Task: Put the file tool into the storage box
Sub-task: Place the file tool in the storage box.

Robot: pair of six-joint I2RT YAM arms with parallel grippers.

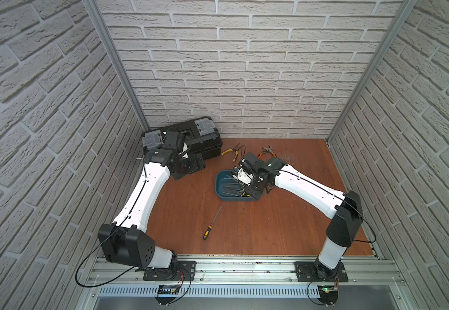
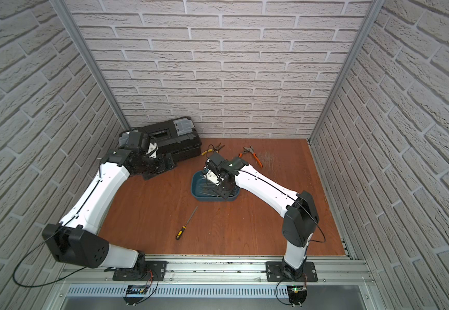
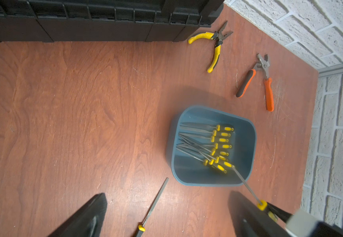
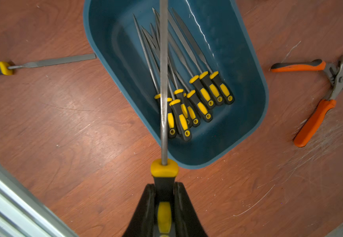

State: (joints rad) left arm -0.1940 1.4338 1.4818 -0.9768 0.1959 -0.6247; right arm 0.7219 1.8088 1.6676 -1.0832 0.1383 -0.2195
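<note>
My right gripper will next move outward and down to the storage box's file handles to let go, because only the blade crosses the storage box's rim.
My right gripper (image 4: 164,187) is shut on the black-and-yellow handle of a file tool (image 4: 163,82). Its grey blade reaches out over the storage box (image 4: 238,123), a shallow teal tub. In both top views this gripper (image 1: 251,192) (image 2: 222,191) hangs at the right end of the storage box (image 1: 221,185) (image 2: 197,188). Several files (image 4: 199,98) lie inside it. Another file (image 1: 212,223) (image 3: 156,202) lies on the table in front of the tub. My left gripper (image 3: 166,194) is open, empty, and sits by the toolbox (image 1: 193,166).
A black toolbox (image 1: 207,142) with grey latches stands at the back left. Yellow-handled pliers (image 1: 230,152) (image 3: 213,47) and orange-handled pliers (image 1: 267,151) (image 4: 320,102) lie behind the tub. Brick walls close in three sides, and a metal rail (image 1: 244,268) runs along the front.
</note>
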